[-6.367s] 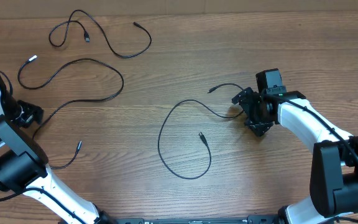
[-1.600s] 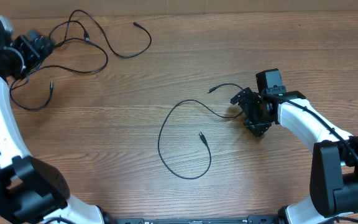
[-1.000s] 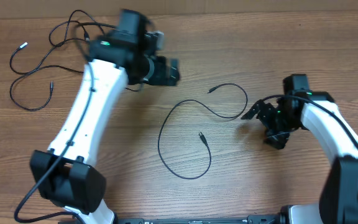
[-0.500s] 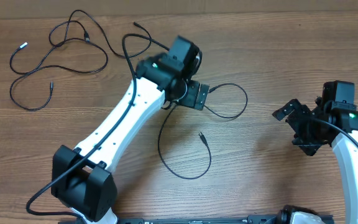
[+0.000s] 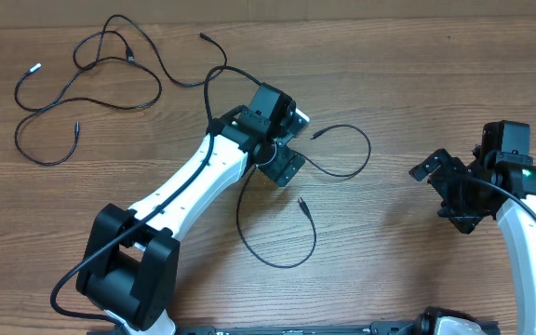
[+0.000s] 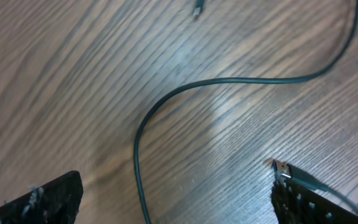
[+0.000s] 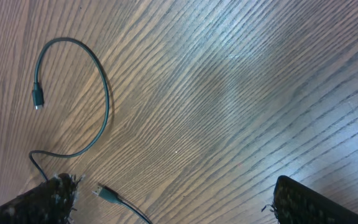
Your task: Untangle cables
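Note:
I should lower my left gripper onto the bend in the thin black cable point(image 6: 144, 126), since the cord there already runs between its wide-open fingers.
One thin black cable point(image 5: 239, 216) lies in a loose loop at the table's middle, with a plug at each end. My left gripper point(image 5: 291, 142) hovers open over its upper stretch. In the left wrist view the cord point(image 6: 138, 155) runs between the wide-apart fingers point(image 6: 45, 199), and its metal-tipped plug point(image 6: 279, 166) lies beside the right one. Two more cables point(image 5: 87, 67) lie overlapping at the far left, one with a white tip point(image 5: 35, 67). My right gripper point(image 5: 443, 193) stands open at the right, holding nothing. Its wrist view shows the cable's curl point(image 7: 101, 87) and a plug point(image 7: 104, 193).
The left arm point(image 5: 189, 186) stretches diagonally from the front left to the middle, with its own thicker black wire arching behind it. The right arm point(image 5: 529, 233) stands along the right edge. Bare wood separates the right gripper from the middle cable.
Within the last two seconds the left arm swung from the far-left cables to the middle cable and turned its gripper over it. The right arm drew back to the right, then stayed still.

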Robot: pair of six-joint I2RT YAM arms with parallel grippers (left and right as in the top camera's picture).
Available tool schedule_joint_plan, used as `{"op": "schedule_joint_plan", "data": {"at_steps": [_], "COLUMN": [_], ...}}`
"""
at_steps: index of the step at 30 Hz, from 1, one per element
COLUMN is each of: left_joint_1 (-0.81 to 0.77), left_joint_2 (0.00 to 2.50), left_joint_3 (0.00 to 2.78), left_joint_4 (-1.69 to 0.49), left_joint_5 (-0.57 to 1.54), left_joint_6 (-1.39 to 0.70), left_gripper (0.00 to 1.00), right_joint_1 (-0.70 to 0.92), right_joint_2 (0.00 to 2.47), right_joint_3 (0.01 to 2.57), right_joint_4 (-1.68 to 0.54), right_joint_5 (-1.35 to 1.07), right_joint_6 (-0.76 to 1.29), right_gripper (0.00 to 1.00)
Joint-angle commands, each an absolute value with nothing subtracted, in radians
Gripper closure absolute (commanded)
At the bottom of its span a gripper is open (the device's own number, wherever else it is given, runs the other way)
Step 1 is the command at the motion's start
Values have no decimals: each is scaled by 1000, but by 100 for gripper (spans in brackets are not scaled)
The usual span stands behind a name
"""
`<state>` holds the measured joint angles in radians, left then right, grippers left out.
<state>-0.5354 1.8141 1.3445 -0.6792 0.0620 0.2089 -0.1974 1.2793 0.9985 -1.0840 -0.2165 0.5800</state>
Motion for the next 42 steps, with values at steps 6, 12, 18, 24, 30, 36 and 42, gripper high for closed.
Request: {"op": "schedule_joint_plan", "data": {"at_steps": [6, 12, 18, 24, 30, 36, 42], "left_joint_1": [-535, -514, -480, -464, -457, -459, -458], "left_joint_2": [1874, 1974, 2036, 2058, 2074, 2117, 2111], "left_joint_3": [1322, 1349, 1359, 1359, 1359, 1359, 1374], "left_joint_4": [-492, -459, -438, -410, -408, -428, -440], "left_joint_5": [131, 125, 124, 124, 128, 133, 132], "left_joint_6": [310, 174, 236, 266, 266, 258, 120], "left_gripper": [5, 17, 13, 17, 38, 60, 96], "right_joint_1": [-200, -200, -200, -200, -200, -200, -200], "right_joint_2": [1274, 1274, 1274, 1274, 1274, 1274, 1274], "right_joint_3": [1021, 1021, 1021, 1021, 1021, 1021, 1021], "right_joint_4": [-1079, -1079, -1079, -1079, -1079, -1079, -1079], "right_joint_5": [-202, -202, -202, -202, -202, -202, -202], "right_joint_6": [575, 575, 575, 575, 575, 575, 575], "right_gripper": [0, 0, 0, 0, 0, 0, 0]}}
